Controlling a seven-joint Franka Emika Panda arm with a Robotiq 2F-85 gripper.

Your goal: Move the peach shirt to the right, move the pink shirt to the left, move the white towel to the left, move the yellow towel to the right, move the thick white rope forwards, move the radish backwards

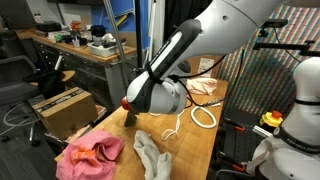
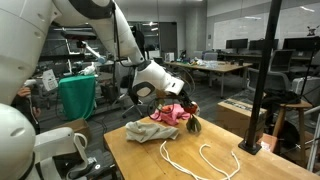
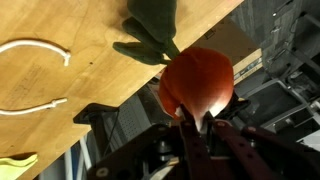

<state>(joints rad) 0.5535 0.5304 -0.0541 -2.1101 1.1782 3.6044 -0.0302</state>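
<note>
The radish goes down with my gripper toward the bare wood beside the green leaves for release next, since its red body is still held up above the table.
My gripper (image 3: 190,120) is shut on the tapered tip of the red radish (image 3: 197,80). It holds the radish at the table's edge, with the green leaves (image 3: 150,25) over the wood. In an exterior view the gripper (image 1: 130,110) hangs over the table's left edge with the radish (image 1: 124,102) showing red beside it. The pink shirt (image 1: 90,155) lies bunched at the near left, and also shows in an exterior view (image 2: 172,113). A pale towel (image 1: 152,152) lies next to it. The thick white rope (image 1: 200,115) lies looped mid-table. The peach shirt (image 1: 205,87) is at the far end.
The wooden table (image 1: 195,145) is narrow. A cardboard box (image 1: 62,105) and a cluttered workbench (image 1: 85,50) stand beyond its left edge. A black pole (image 2: 262,80) rises from a long table edge. A yellowish cloth edge (image 3: 15,160) shows in the wrist view.
</note>
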